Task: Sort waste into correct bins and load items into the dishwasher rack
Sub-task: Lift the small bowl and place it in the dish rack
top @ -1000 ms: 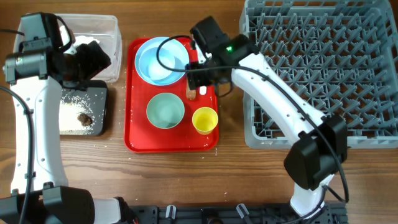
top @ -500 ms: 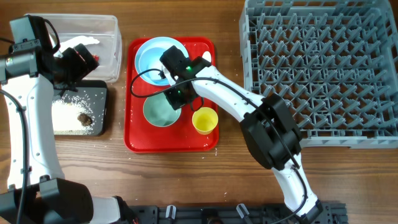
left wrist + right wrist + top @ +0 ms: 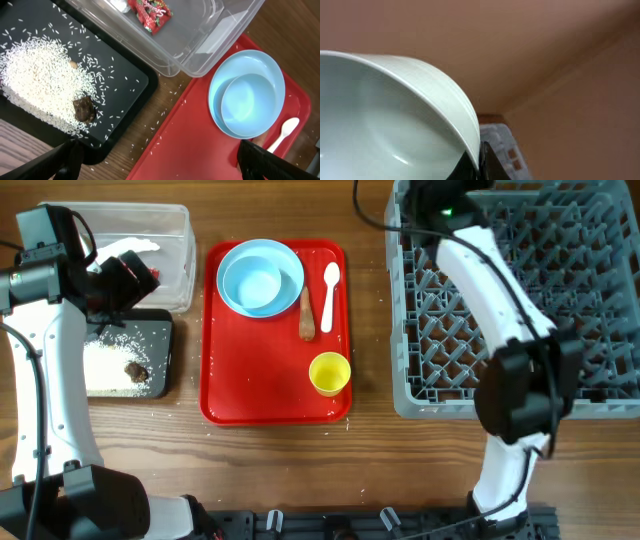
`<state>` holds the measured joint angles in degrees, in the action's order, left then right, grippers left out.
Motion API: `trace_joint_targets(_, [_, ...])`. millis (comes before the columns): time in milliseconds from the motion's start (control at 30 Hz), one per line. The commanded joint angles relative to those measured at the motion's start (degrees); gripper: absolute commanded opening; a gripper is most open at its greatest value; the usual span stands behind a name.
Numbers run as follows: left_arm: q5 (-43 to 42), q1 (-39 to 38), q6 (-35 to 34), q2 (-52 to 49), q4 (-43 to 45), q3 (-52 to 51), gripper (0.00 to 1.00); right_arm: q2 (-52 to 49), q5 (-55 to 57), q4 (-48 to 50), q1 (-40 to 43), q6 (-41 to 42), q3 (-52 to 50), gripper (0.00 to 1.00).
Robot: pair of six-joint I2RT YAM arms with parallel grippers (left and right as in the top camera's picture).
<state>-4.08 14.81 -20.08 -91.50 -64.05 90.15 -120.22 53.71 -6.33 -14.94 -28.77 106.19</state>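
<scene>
I first need to lower my right gripper slightly back and toward the rack's edge by the red tray, to set the pale teal bowl where the rack's wires stand empty (image 3: pixel 424 256).
My right gripper (image 3: pixel 479 162) is shut on the rim of the pale teal bowl (image 3: pixel 380 120), which fills the right wrist view. From overhead that gripper (image 3: pixel 440 198) is over the far left corner of the grey dishwasher rack (image 3: pixel 560 300), and the arm hides the bowl. My left gripper (image 3: pixel 160 170) is open and empty at the near edge of the clear tub, over the top of the black tray (image 3: pixel 125 80). The clear tub (image 3: pixel 210 40) holds the red-and-white wrapper (image 3: pixel 150 12). Rice (image 3: pixel 35 85) and a brown lump (image 3: pixel 85 109) lie on the black tray.
On the red tray (image 3: pixel 260 405) are a pale blue plate (image 3: pixel 232 260) with a bowl (image 3: pixel 252 282) in it, a brown wooden utensil (image 3: pixel 307 315), a white spoon (image 3: pixel 329 290) and a yellow cup (image 3: pixel 329 372). Stray rice grains dot the wood.
The right gripper shut on the teal bowl, lifted it off the red tray and swung it over to the rack's far left corner. The left gripper opened wider and drew back slightly.
</scene>
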Motion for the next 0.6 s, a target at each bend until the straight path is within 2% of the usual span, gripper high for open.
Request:
trace_joint_targets(0, [0.74, 0.37, 0.09, -0.24, 0.11, -0.20, 1.00, -7.37, 4.39, 5.42, -0.04, -16.37, 0.17, 0.04])
trace_joint_targets(100, [0.74, 0.37, 0.09, -0.24, 0.13, -0.20, 1.00, -11.58, 4.37, 6.25, 0.76, -15.58, 0.17, 0.04])
trace_joint_targets(200, [0.74, 0.37, 0.09, -0.24, 0.13, -0.20, 1.00, -12.02, 4.17, 3.06, -0.07, -13.07, -0.15, 0.04])
trace_joint_targets(233, [0.74, 0.37, 0.09, -0.24, 0.11, -0.20, 1.00, -12.02, 4.17, 0.74, -0.46, -13.05, -0.15, 0.04])
trace_joint_targets(333, [0.74, 0.37, 0.09, -0.24, 0.13, -0.20, 1.00, -12.02, 3.08, -14.25, -1.75, -5.68, -0.15, 0.04])
trace_joint_targets(567, [0.74, 0.37, 0.11, -0.24, 0.13, -0.20, 1.00, -12.00, 3.10, -18.82, -7.65, -5.73, -0.15, 0.04])
